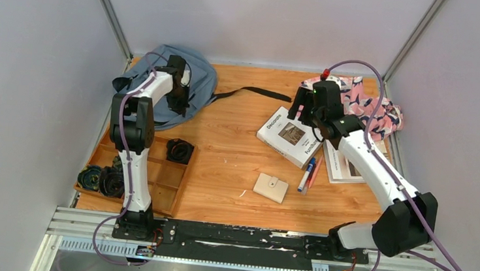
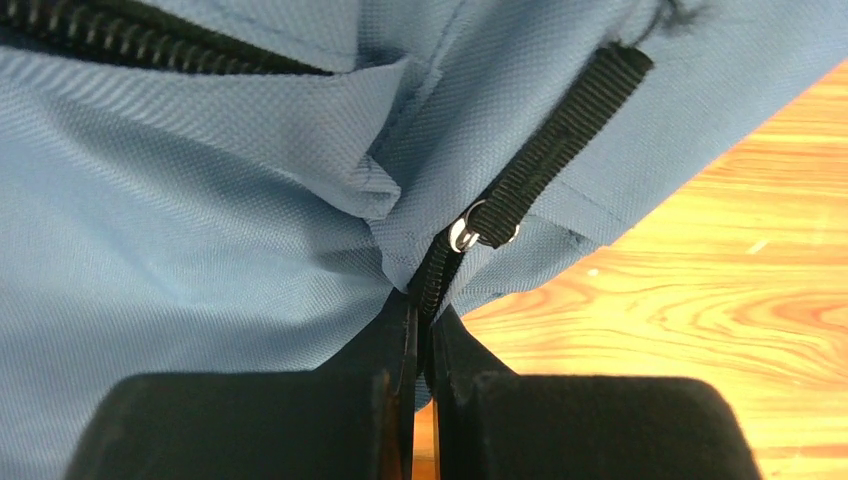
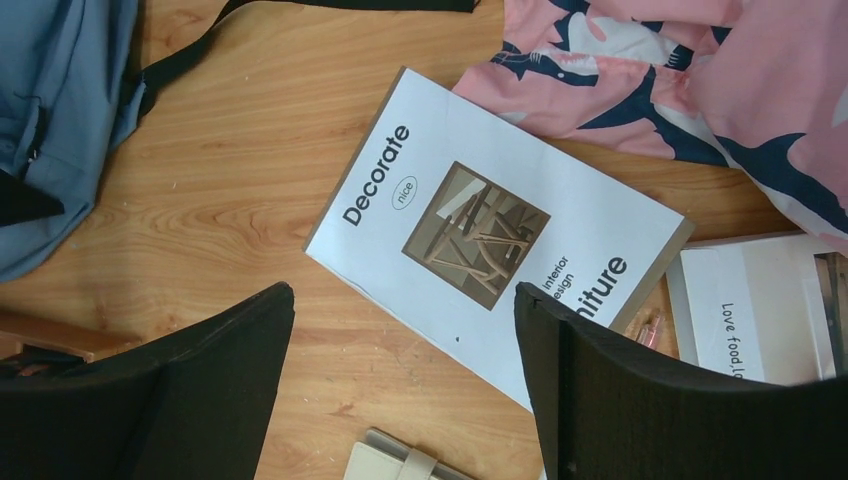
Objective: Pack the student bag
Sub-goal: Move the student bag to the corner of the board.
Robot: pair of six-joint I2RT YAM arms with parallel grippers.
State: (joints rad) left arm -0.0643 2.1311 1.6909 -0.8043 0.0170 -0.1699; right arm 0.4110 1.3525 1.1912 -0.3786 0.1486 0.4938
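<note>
Bare table separates the bag [image 1: 199, 79] from the white "Decorate [image 1: 290, 136]" book, so my left gripper will lift the bag's seam, draw it toward that book and open while still raised.
The grey-blue student bag [image 1: 199, 79] lies at the back left of the table; its fabric fills the left wrist view [image 2: 180, 230]. My left gripper [image 1: 177, 104] is on the bag, its jaws shut [image 2: 422, 312] on the bag's dark zipper seam just below a metal ring [image 2: 478, 232] with a black webbing pull. My right gripper [image 1: 304, 111] hovers open and empty [image 3: 402, 292] over a white book titled "Decorate" [image 1: 290, 136], which also shows in the right wrist view [image 3: 500, 225]. The bag's edge shows at the left of that view [image 3: 60, 100].
A pink-white-navy cloth [image 1: 371, 104] lies at the back right. A second white book [image 1: 346, 164] lies at the right, and pens [image 1: 309, 171] and a beige wallet [image 1: 271, 188] lie nearer the middle. A wooden tray [image 1: 168, 181] with black rolled items [image 1: 179, 150] sits front left. A black strap [image 1: 254, 93] trails from the bag.
</note>
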